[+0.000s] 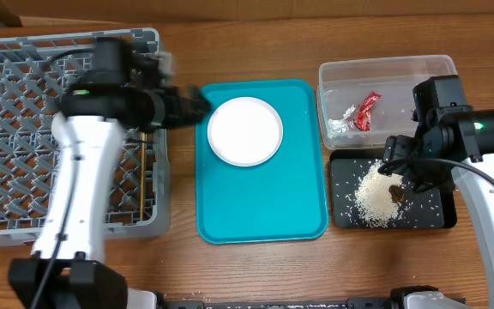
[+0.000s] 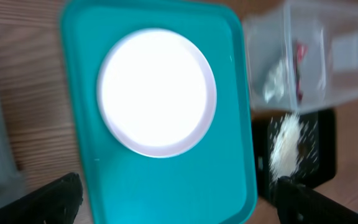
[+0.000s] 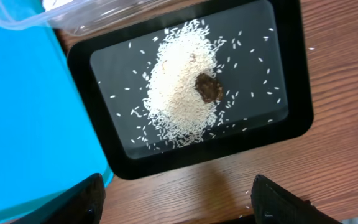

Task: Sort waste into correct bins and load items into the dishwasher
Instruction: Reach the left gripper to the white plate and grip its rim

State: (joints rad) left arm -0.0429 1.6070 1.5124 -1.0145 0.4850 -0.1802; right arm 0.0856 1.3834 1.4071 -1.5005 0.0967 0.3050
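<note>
I need to move my left gripper across and down onto the plate's rim facing the black tray, as that is below and to its right in the overhead view.
A white round plate [image 1: 244,130] lies on the teal tray [image 1: 264,215]; it also shows in the left wrist view [image 2: 157,92]. My left gripper [image 1: 197,105] is open and empty, hovering at the teal tray's left edge [image 2: 179,205]. The clear tub [image 1: 384,69] holds the red-and-silver wrapper [image 1: 365,112]. The black tray [image 1: 431,215] holds a heap of white rice [image 1: 372,197] with the brown lump [image 1: 396,194] on it; both show in the right wrist view [image 3: 179,93], [image 3: 208,88]. My right gripper [image 1: 404,165] is open and empty above the black tray [image 3: 179,205].
The grey dish rack [image 1: 24,129] fills the left side, with my left arm over its right part. A thin wooden stick [image 1: 144,167] shows near the rack's right wall. Stray rice grains lie on the wood by the black tray's rim [image 3: 185,165].
</note>
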